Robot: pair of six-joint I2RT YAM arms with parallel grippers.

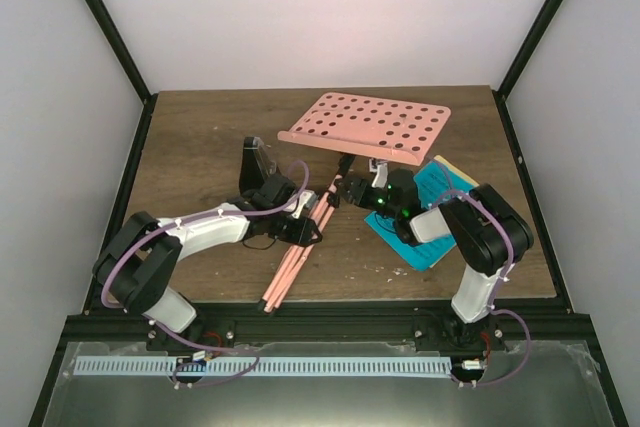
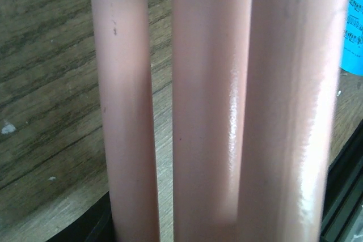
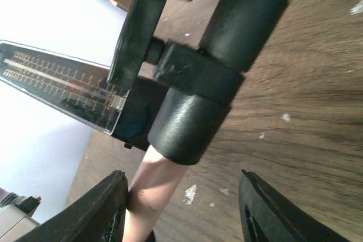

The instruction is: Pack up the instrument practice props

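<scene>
My left gripper brings the music stand's legs outward and down onto the bare table next and releases them there, since their black ends reach over the table's near edge.
The salmon-pink music stand lies on the table, its perforated desk (image 1: 368, 127) tilted up at the back and its folded legs (image 1: 290, 265) pointing to the near edge. My left gripper (image 1: 306, 224) is shut around the three leg tubes (image 2: 210, 100), which fill the left wrist view. My right gripper (image 1: 350, 190) is open around the pink pole (image 3: 153, 191) just below its black collar (image 3: 190, 117); the left finger (image 3: 105, 208) touches the pole and the right finger stands apart. The black pyramid metronome (image 1: 255, 162) stands left of the stand. Blue (image 1: 425, 222) and yellow (image 1: 456, 171) sheet-music pages lie under my right arm.
The metronome's scale face (image 3: 62, 92) shows behind the collar in the right wrist view. A corner of a blue page (image 2: 354, 32) shows at the right of the left wrist view. Black frame posts (image 1: 105, 27) and white walls bound the wooden table (image 1: 200, 137).
</scene>
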